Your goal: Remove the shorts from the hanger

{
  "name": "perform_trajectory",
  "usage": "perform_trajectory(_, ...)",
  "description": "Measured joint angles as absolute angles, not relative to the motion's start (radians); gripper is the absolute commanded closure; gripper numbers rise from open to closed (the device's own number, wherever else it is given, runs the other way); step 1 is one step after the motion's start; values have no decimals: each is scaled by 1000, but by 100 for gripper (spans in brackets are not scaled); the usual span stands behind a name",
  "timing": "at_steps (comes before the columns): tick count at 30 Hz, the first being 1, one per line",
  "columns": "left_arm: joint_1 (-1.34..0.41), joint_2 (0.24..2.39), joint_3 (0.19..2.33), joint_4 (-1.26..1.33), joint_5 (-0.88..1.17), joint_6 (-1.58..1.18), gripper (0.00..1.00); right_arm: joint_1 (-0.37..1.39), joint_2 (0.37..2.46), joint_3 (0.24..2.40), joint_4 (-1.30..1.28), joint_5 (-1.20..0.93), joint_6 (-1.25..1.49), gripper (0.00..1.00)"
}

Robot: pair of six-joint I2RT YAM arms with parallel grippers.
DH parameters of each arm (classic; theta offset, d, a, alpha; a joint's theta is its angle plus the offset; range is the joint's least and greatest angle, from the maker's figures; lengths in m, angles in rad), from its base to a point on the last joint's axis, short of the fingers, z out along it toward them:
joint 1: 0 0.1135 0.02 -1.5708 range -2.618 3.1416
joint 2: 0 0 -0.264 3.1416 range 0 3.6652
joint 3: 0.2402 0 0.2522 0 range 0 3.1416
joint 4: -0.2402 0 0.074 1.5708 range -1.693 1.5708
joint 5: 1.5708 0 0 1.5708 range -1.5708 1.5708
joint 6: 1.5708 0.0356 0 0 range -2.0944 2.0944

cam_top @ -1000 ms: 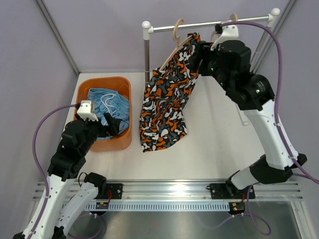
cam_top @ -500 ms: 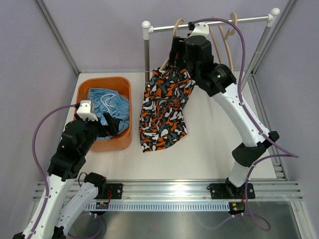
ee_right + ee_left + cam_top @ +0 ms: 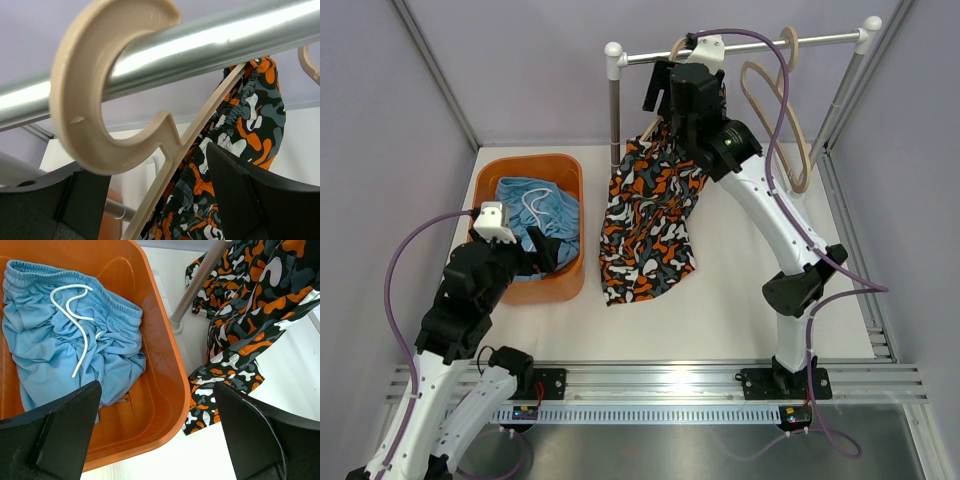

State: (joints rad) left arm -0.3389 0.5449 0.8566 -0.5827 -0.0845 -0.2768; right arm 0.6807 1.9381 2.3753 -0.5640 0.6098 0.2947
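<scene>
The right gripper stays nearly in place next and closes its fingers on the hanger's neck below the hook [image 3: 168, 142], since they already are on either side of it.
The camouflage shorts [image 3: 655, 205] hang by their waistband from a beige hanger [image 3: 675, 57] hooked on the metal rail [image 3: 750, 44], and their lower end lies on the table. My right gripper [image 3: 658, 103] is open at the hanger. In the right wrist view its jaws [image 3: 165, 200] stand either side of the hanger's neck [image 3: 170, 150], with the gathered waistband [image 3: 235, 130] just beyond. The light blue shorts [image 3: 535, 212] with a white drawstring lie in the orange bin [image 3: 565, 165]. My left gripper [image 3: 545, 252] is open and empty over the bin's near right rim [image 3: 177, 390].
One empty beige hanger [image 3: 772, 95] hangs further right on the rail. The rack's left post [image 3: 614, 110] stands between the bin and the camouflage shorts, and its right post [image 3: 840, 90] leans at the far right. Grey walls close in behind and at the sides.
My right arm has swung left along the rail, from near its middle to the hanger that carries the camouflage shorts. The empty hanger now shows to its right. My left arm has not moved.
</scene>
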Motion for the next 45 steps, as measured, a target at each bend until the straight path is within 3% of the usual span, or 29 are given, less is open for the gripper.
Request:
perform_trajectory(7,-339,545,857,-583,-84,-276,1,681,1978,2386,-565,653,291,25)
perform_trajectory(15,-339,545,857,-583,-84,-276,1,677,1978,2386,-564,668,280,56)
perform_trajectory(21,-339,545,857,-583,-84,-276,1,660,1978,2386,-566,661,282,71)
perform_trajectory(24,-339,545,857,-583,-84,-276,1,652,1978,2386,-570,661,276,84)
perform_trajectory(26,-339,545,857,-583,-84,-276,1,649,1978,2386,-568,661,265,100)
perform_trajectory(45,-339,545,857,-583,-84,-276,1,648,1871,2382,-634,635,125,100)
